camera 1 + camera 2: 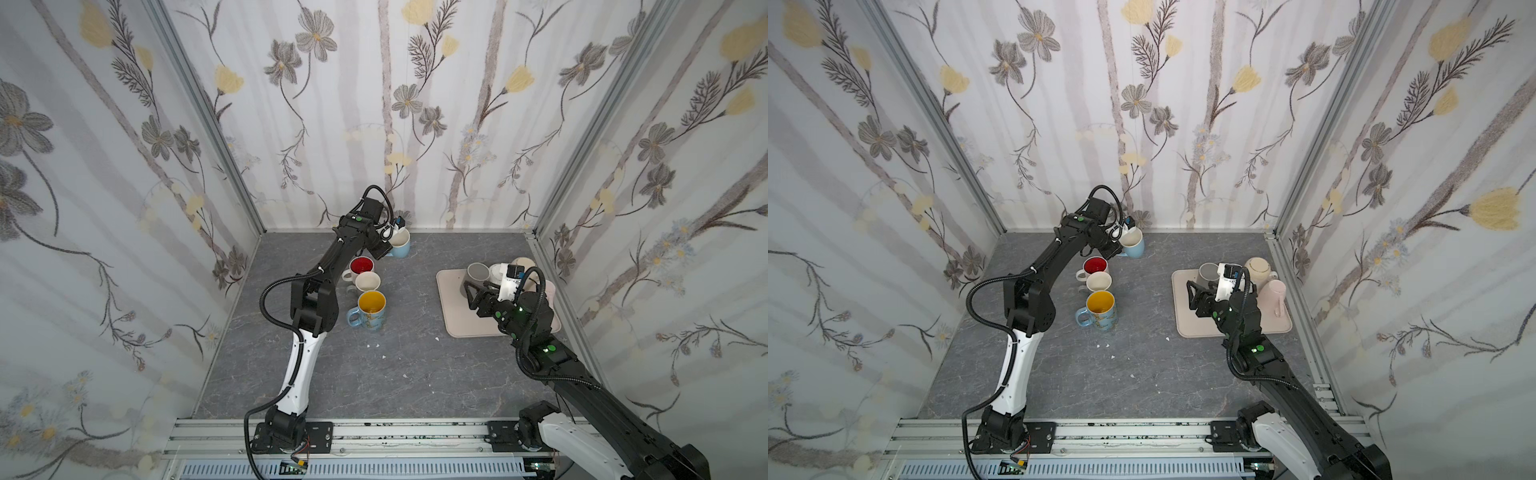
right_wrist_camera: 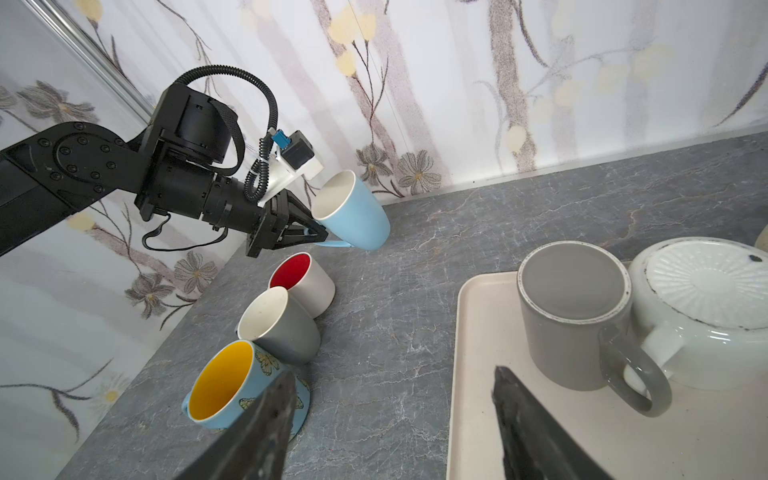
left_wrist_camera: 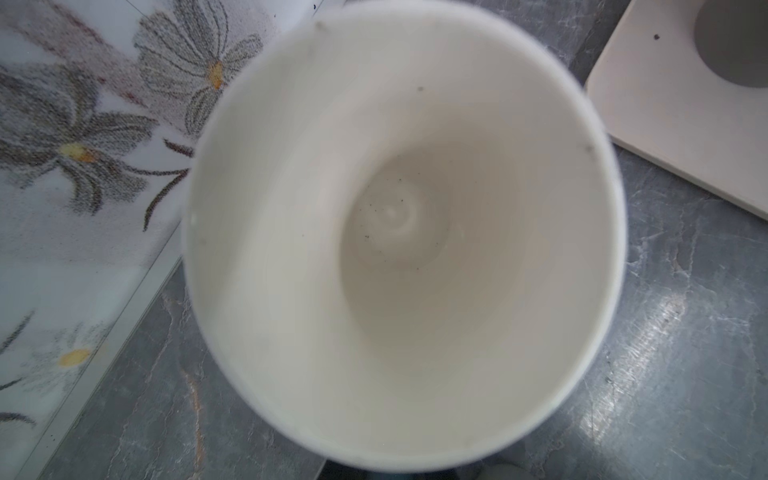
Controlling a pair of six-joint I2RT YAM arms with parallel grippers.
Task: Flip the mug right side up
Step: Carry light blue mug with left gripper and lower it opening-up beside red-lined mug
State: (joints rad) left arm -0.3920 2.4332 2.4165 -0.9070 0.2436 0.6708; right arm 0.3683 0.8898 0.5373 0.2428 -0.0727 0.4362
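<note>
The left gripper will next move down and tip to stand the leaning blue mug upright on the tabletop (image 1: 392, 263) beside the red-lined mug and let go of it, as that spot is below.
A light blue mug (image 1: 400, 244) (image 1: 1134, 245) (image 2: 353, 212) with a white inside is tilted near the back wall, its mouth turned up and toward the left arm and its base clear of the tabletop. My left gripper (image 1: 385, 250) (image 1: 1118, 250) (image 2: 319, 239) is shut on its handle. The mug's white inside (image 3: 403, 232) fills the left wrist view and hides the jaws. My right gripper (image 1: 468, 296) (image 1: 1190, 295) (image 2: 392, 374) hangs open with nothing in it over the tray's left edge, beside an upside-down grey mug (image 1: 477, 275) (image 1: 1208, 274) (image 2: 573, 316).
A beige tray (image 1: 461, 324) (image 1: 1192, 328) (image 2: 478, 395) at the right also carries an upside-down white pot (image 2: 706, 299), a beige teapot (image 1: 1259, 268) and a pink mug (image 1: 1276, 293). Three upright mugs stand in a row: red-lined (image 1: 360, 266), white-lined grey (image 1: 368, 282), yellow-lined (image 1: 371, 309).
</note>
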